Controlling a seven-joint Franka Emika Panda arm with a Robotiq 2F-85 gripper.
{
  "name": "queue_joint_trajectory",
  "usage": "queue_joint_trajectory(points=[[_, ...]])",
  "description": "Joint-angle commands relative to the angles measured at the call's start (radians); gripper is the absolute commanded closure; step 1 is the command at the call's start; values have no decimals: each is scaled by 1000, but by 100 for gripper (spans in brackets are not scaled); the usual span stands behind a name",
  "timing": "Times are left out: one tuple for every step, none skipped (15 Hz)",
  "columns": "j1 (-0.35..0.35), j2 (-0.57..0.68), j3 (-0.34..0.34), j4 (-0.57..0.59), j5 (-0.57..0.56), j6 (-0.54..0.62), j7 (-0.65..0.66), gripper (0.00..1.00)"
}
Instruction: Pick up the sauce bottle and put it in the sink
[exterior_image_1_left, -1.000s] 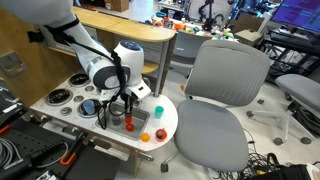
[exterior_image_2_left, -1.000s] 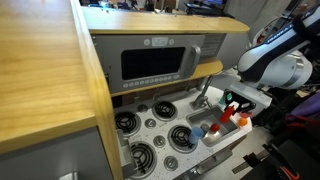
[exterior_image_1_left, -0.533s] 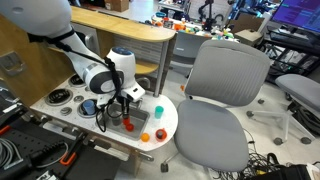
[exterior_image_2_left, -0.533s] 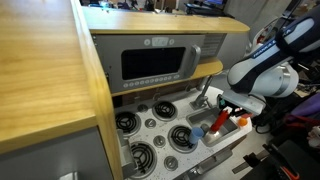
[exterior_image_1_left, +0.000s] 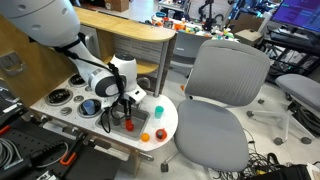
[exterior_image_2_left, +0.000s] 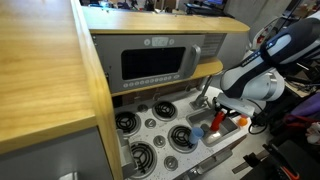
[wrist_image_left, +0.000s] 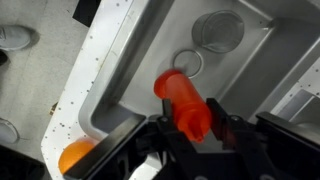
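I should next move my gripper to the right in the wrist view, over the bare grey bottom of the basin that shows beside the bottle, and release the bottle there.
My gripper (wrist_image_left: 189, 106) is shut on the sauce bottle (wrist_image_left: 181, 98), a red-orange toy bottle gripped near its neck and lying tilted. In the wrist view it hangs just over the grey sink (wrist_image_left: 140, 62), near the basin's left wall. In both exterior views the gripper (exterior_image_2_left: 224, 112) (exterior_image_1_left: 126, 108) is low over the white toy countertop, with the bottle (exterior_image_2_left: 218, 123) (exterior_image_1_left: 128, 124) slanting down into the sink (exterior_image_2_left: 203, 130). I cannot tell whether the bottle touches the basin floor.
A round drain (wrist_image_left: 218, 30) is near the basin's middle. A silver faucet (exterior_image_2_left: 205, 100) curves beside the sink. A teal cup and a small orange piece (exterior_image_1_left: 145, 137) (wrist_image_left: 74, 157) stand nearby. Burner rings (exterior_image_2_left: 183, 138) lie alongside. An office chair (exterior_image_1_left: 225, 90) is close.
The gripper has carried the sauce bottle lower over the sink. The bottle now lies more tilted.
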Motion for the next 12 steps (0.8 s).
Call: queue_joint_trajectory(points=[[-3, 14, 12, 50, 1, -27, -23, 87], [-11, 11, 21, 56, 4, -37, -30, 87], [-14, 11, 24, 61, 5, -43, -33, 87], [-16, 14, 25, 68, 5, -49, -34, 87], [-17, 19, 24, 75, 5, -52, -33, 87], [-18, 22, 23, 78, 4, -51, -35, 87], [-22, 30, 25, 84, 4, -47, -39, 87], [-20, 38, 21, 90, 0, -42, -42, 87], [-18, 50, 20, 102, -3, -47, -42, 87], [-17, 58, 20, 110, -6, -44, -45, 87], [-12, 67, 18, 119, -8, -41, -47, 87], [-6, 77, 16, 131, -12, -36, -50, 87]])
